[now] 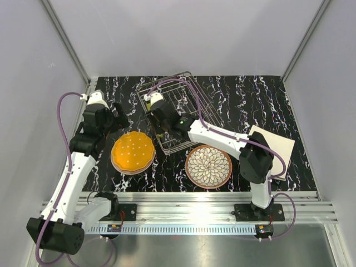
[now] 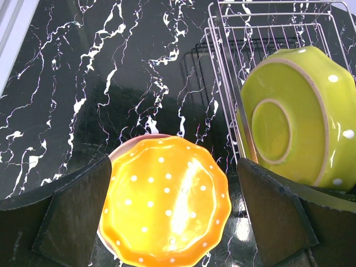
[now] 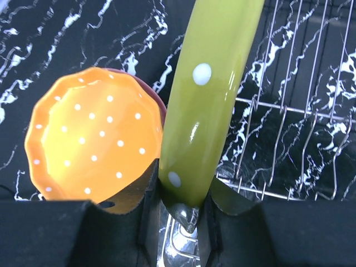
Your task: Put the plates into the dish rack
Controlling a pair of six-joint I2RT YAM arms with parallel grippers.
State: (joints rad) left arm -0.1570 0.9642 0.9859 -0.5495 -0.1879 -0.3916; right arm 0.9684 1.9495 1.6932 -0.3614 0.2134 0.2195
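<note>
I will lift the lime-green plate (image 3: 214,94) with my right gripper next, move it toward the nearest rack wires and lower it there to let go, because the plate stands close against the rack's side bar.
The wire dish rack (image 1: 192,94) stands at the middle back of the table. My right gripper (image 1: 161,121) reaches into its near left corner and is shut on the rim of a lime-green dotted plate (image 3: 214,94), which it holds on edge among the rack wires (image 3: 300,111). In the left wrist view that lime-green plate (image 2: 300,122) stands upright inside the rack (image 2: 231,61). An orange dotted plate (image 1: 133,151) lies flat left of the rack, on a pink plate whose rim (image 2: 129,147) just shows. My left gripper (image 2: 178,222) is open and empty above the orange plate (image 2: 167,206).
A brown-rimmed petal-patterned plate (image 1: 208,166) lies in front of the rack. Cream squarish plates (image 1: 275,149) are stacked at the right, partly behind the right arm. Grey walls enclose the black marbled table (image 1: 250,100) on three sides.
</note>
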